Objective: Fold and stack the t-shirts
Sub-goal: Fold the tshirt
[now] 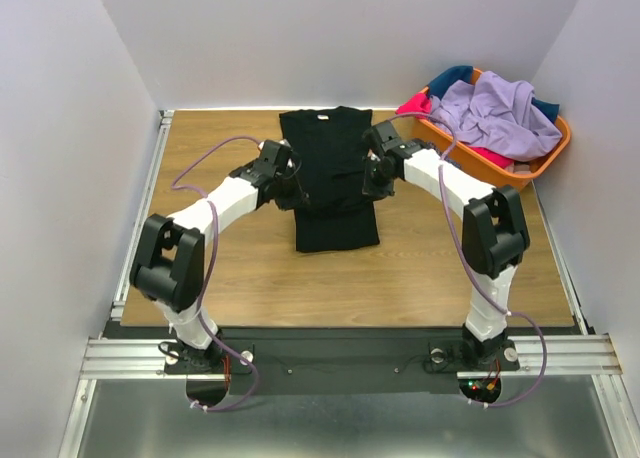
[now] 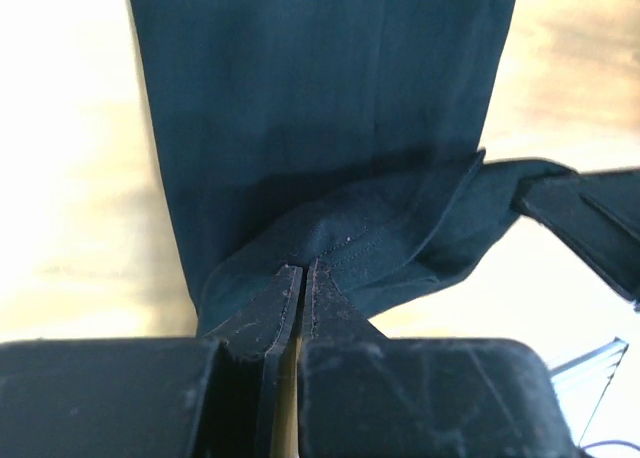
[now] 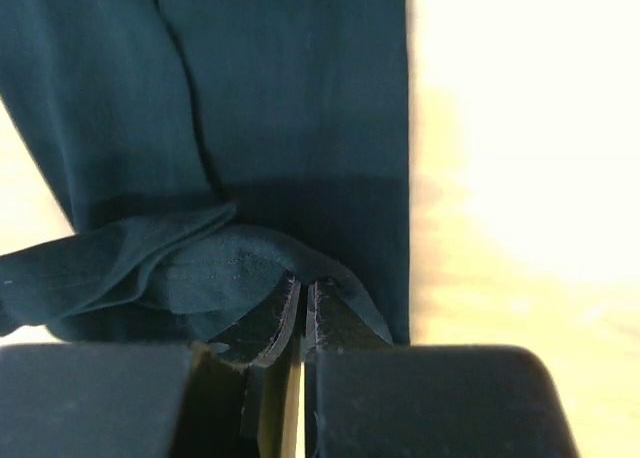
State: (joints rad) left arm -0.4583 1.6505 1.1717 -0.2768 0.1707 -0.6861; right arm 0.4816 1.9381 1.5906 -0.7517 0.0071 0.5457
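My left gripper moves outward over the shirt's flat upper body [image 1: 313, 175] [image 2: 285, 168] next and releases the pinched edge there, since that cloth lies outward of the gripper.
The black t-shirt [image 1: 332, 178] lies on the wooden table, its sides folded in to a narrow strip, collar at the far end. My left gripper [image 1: 291, 185] is shut on the shirt's left edge; in the left wrist view the jaws [image 2: 302, 278] pinch a lifted fold of black cloth [image 2: 380, 228]. My right gripper [image 1: 372, 181] is shut on the right edge; in the right wrist view the jaws [image 3: 303, 293] pinch a lifted fold [image 3: 210, 268]. Lavender [image 1: 495, 113], pink-red [image 1: 415, 105] and teal [image 1: 450, 78] shirts lie heaped in the basket.
The orange plastic basket [image 1: 520, 170] stands at the far right corner of the table [image 1: 420, 268]. White walls close in the left, far and right sides. A metal rail runs along the near edge [image 1: 350, 353].
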